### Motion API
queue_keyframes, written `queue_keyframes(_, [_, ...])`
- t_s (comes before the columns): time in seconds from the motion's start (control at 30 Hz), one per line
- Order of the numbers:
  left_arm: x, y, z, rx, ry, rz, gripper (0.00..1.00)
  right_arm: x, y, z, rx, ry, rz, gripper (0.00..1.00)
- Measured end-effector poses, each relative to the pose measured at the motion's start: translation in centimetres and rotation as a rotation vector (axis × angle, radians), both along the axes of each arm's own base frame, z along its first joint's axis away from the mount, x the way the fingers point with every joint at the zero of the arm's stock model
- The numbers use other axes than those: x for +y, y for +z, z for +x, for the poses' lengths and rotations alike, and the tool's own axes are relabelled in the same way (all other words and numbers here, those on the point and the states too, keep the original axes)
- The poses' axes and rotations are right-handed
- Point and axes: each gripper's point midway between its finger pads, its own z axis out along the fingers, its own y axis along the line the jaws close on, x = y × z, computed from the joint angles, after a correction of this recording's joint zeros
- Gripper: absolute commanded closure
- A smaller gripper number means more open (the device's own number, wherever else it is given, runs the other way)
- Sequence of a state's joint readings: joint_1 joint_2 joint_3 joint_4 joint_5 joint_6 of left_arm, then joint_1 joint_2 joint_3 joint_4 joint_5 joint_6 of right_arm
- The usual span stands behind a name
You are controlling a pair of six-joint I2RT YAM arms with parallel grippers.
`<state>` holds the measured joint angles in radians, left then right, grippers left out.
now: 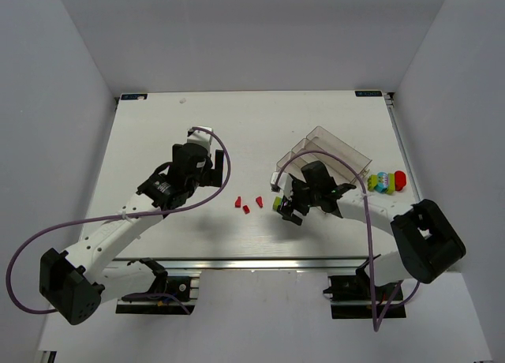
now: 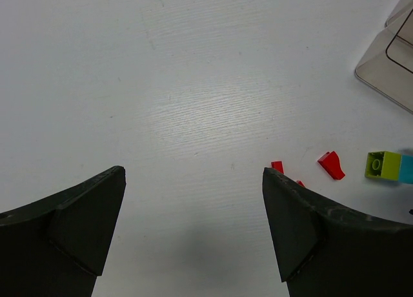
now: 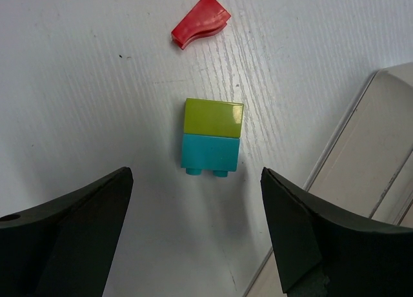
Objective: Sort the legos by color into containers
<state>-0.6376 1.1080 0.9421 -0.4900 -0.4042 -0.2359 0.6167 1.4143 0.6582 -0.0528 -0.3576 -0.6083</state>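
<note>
The joined pair is still just beyond the fingers, so next I need to lower my right gripper's fingers to either side of the cyan lego [image 3: 210,153].
Three small red legos [image 1: 246,204] lie mid-table. A yellow-green lego [image 3: 213,117] joined to a cyan lego [image 3: 209,153] lies on the table just ahead of my right gripper [image 3: 196,174], which is open and empty, its fingers either side of the pair but short of it. In the top view the right gripper [image 1: 289,204] sits beside the yellow-green lego [image 1: 278,203], in front of the clear tray [image 1: 325,151]. My left gripper [image 2: 192,174] is open and empty over bare table, with red legos [image 2: 331,164] to its right. In the top view the left gripper [image 1: 203,167] is left of the red legos.
A clump of joined legos, green, cyan and red [image 1: 388,181], sits right of the tray near the table's right edge. The tray's edge shows in the right wrist view [image 3: 368,174] and the left wrist view [image 2: 387,64]. A red lego [image 3: 201,19] lies beyond the joined pair.
</note>
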Motion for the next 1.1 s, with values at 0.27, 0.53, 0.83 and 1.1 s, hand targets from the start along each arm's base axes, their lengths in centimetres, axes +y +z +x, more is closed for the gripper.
queue_keyframes(0.27, [0.0, 0.0, 0.0, -0.001, 0.000, -0.001, 0.03, 0.3, -0.9, 0.7, 0.025, -0.022, -0.023, 0.19])
queue_keyframes(0.53, [0.0, 0.0, 0.0, -0.001, 0.000, -0.001, 0.03, 0.6, -1.2, 1.4, 0.015, -0.043, -0.025, 0.30])
queue_keyframes(0.83, [0.0, 0.0, 0.0, -0.001, 0.000, -0.001, 0.03, 0.8, -1.2, 1.6, 0.015, -0.055, -0.017, 0.36])
queue_keyframes(1.1, [0.0, 0.1, 0.0, -0.002, 0.000, -0.002, 0.03, 0.7, -1.4, 1.6, 0.021, -0.057, -0.020, 0.47])
